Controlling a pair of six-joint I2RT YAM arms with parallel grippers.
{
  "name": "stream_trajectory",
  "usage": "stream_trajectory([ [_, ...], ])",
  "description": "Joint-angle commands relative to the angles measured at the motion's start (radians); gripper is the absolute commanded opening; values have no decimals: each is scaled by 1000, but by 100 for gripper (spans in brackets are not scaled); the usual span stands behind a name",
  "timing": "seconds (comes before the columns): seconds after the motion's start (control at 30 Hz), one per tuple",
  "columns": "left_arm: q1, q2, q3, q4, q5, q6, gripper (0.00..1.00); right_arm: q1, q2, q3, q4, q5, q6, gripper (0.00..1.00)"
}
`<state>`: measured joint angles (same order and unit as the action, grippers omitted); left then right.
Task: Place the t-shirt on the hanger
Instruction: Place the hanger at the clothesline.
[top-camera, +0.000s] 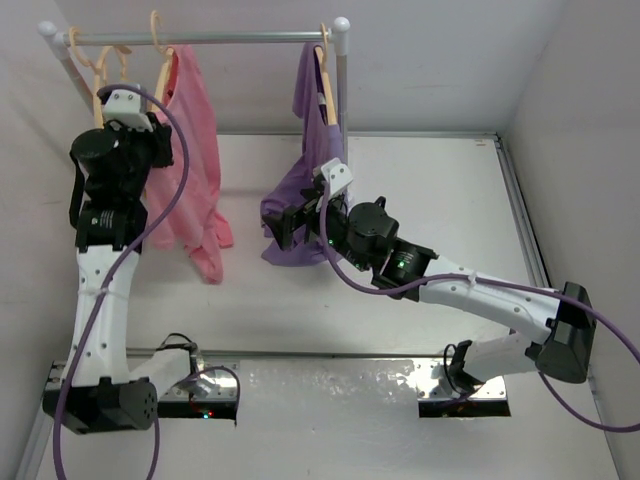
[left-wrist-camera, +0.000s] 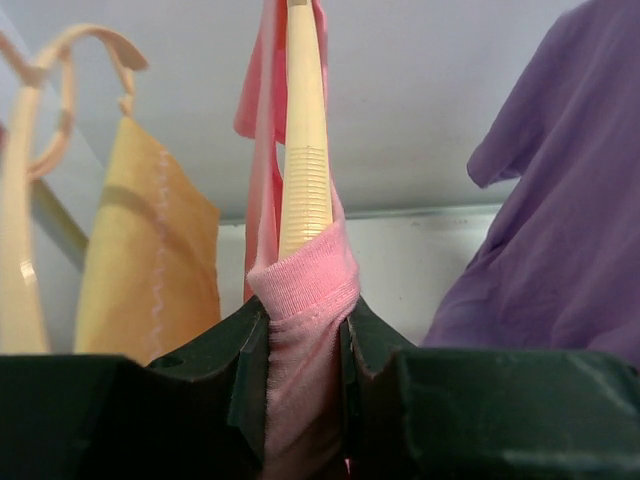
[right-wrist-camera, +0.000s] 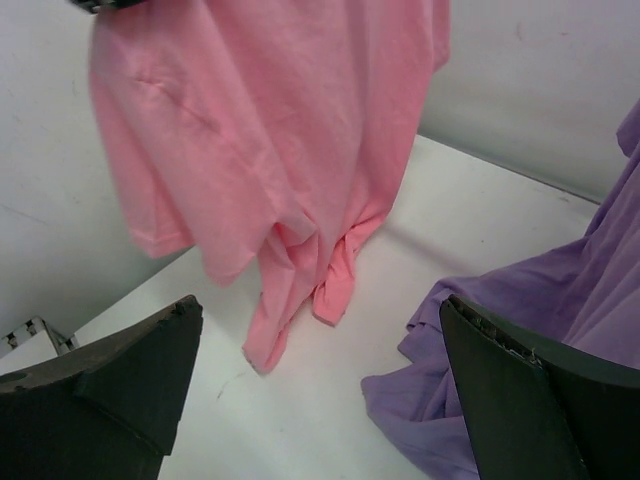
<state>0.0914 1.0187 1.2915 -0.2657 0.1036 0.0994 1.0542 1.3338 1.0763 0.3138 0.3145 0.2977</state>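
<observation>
My left gripper moves slightly toward the purple shirt next, where open bar lies, and releases the t-shirt's fold wrapped over the hanger's arm.
The pink t-shirt (top-camera: 195, 160) hangs from the rail over the pale wood hanger (top-camera: 162, 72), its lower end bunched on the table. My left gripper (top-camera: 158, 135) is raised beside it. In the left wrist view my left gripper (left-wrist-camera: 305, 330) is shut on a fold of the t-shirt (left-wrist-camera: 305, 290) wrapped over the end of the hanger's arm (left-wrist-camera: 305, 150). My right gripper (top-camera: 283, 228) is open and empty, raised above the table in front of the purple shirt. In its wrist view the right gripper (right-wrist-camera: 320, 385) faces the t-shirt (right-wrist-camera: 270, 130).
A purple shirt (top-camera: 315, 170) hangs on its own hanger at the right end of the rail (top-camera: 250, 37), its hem on the table (right-wrist-camera: 540, 320). A mustard-yellow cloth (left-wrist-camera: 150, 250) on a like hanger (top-camera: 100, 65) hangs at the rail's left end. Walls enclose the table.
</observation>
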Motion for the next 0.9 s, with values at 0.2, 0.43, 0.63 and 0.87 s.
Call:
stream_trajectory([
  [0.2, 44, 110, 91, 126, 27, -16, 0, -2, -41, -36, 39, 14, -51, 99],
  [0.43, 67, 71, -21, 115, 189, -52, 0, -2, -56, -10, -73, 1, -86, 99],
  [0.63, 67, -6, -74, 74, 248, 81, 79, -2, -10, 42, -278, 14, -118, 99],
  [0.87, 56, -188, -141, -117, 262, 275, 100, -2, 10, -24, -315, -164, -146, 99],
])
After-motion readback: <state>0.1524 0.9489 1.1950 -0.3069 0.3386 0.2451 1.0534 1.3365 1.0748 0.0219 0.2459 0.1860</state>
